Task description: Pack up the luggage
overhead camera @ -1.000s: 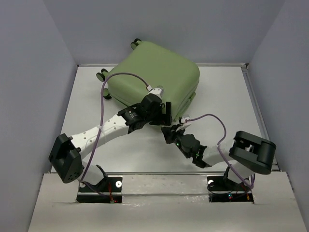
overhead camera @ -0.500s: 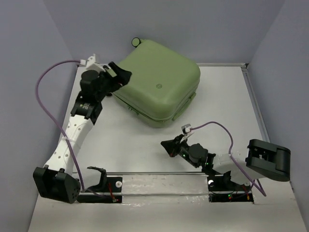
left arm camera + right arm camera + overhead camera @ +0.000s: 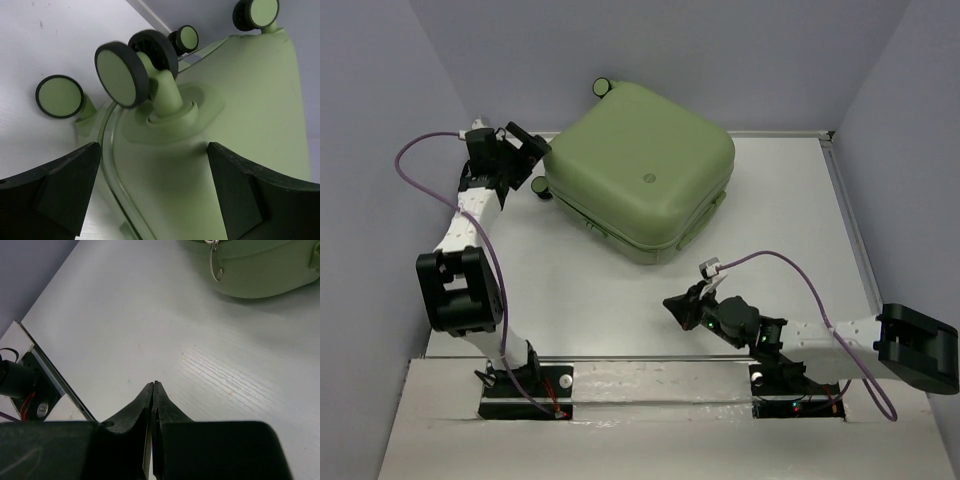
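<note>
My left gripper next moves outward past the suitcase shell's corner to bring the black twin wheel, which stands just beyond my open fingers, between them.
The luggage (image 3: 642, 170) is a pale sage-green hard-shell suitcase, lying closed and flat at the back middle of the table. My left gripper (image 3: 533, 150) is open at its back-left corner, jaws wide either side of the shell just below a wheel (image 3: 122, 75). The shell also fills the left wrist view (image 3: 240, 115). My right gripper (image 3: 673, 305) is shut and empty, low over the table in front of the suitcase. The suitcase's front edge with a metal zip pull (image 3: 216, 262) shows at the top of the right wrist view.
Grey walls (image 3: 390, 150) enclose the white table on the left, back and right. A metal rail (image 3: 650, 362) runs along the near edge by the arm bases. The purple cable (image 3: 770, 258) loops over the right arm.
My left arm swung from the suitcase's front edge to its back-left corner by the wheels. My right arm drew back toward the near edge. The suitcase shifted slightly.
</note>
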Available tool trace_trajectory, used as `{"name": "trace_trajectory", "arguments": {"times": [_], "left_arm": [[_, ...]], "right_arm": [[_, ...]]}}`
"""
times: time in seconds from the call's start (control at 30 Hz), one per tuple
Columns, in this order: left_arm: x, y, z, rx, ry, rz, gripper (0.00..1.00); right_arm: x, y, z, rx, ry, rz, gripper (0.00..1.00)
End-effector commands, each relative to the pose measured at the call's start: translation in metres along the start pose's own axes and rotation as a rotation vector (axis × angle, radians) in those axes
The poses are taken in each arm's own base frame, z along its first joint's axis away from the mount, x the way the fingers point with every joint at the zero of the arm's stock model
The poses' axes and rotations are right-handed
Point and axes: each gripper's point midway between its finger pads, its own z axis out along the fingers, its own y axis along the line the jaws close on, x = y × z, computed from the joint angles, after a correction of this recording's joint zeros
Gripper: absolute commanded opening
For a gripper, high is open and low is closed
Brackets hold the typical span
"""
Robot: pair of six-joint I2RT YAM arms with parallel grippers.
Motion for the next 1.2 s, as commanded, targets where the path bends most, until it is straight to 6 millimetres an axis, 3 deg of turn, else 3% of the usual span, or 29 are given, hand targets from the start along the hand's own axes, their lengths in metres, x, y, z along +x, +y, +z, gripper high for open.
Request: {"name": "trace_trajectory", "arguments": {"times": [0.0, 0.27, 0.4, 0.67, 0.8, 0.97, 1.03, 1.13, 1.17], "left_arm": [[-0.026, -0.033, 0.02, 0.109, 0.002, -0.029, 0.99], [-0.055, -0.045, 0.058, 0.153, -0.039, -0.072, 0.99], [-0.047, -0.035, 0.081, 0.148, 0.005, -0.105, 0.99], [-0.056, -0.05, 0.092, 0.233, -0.019, -0.174, 0.99], [-0.052, -0.055, 0.09, 0.298, -0.021, -0.211, 0.77], [-0.053, -0.056, 0.09, 0.311, -0.033, -0.211, 0.42], [-0.052, -0.056, 0.089, 0.315, -0.035, -0.205, 0.1], [-0.054, -0.059, 0.08, 0.326, -0.055, -0.191, 0.06], [-0.047, -0.051, 0.078, 0.309, -0.054, -0.183, 0.06]], "right_arm": [[-0.002, 0.008, 0.0, -0.029, 0.023, -0.039, 0.08], [0.005, 0.013, -0.001, -0.056, 0.061, -0.039, 0.08], [0.005, 0.011, 0.001, -0.041, 0.062, -0.048, 0.08], [0.0, 0.009, 0.003, -0.021, 0.05, -0.066, 0.09], [-0.001, 0.003, 0.006, 0.028, 0.053, -0.064, 0.19], [-0.005, 0.001, 0.008, 0.064, 0.061, -0.072, 0.35], [-0.008, 0.002, 0.008, 0.065, 0.062, -0.071, 0.4], [-0.017, -0.005, 0.009, 0.083, 0.047, -0.056, 0.48], [-0.02, -0.01, 0.008, 0.098, 0.043, -0.055, 0.52]]}}
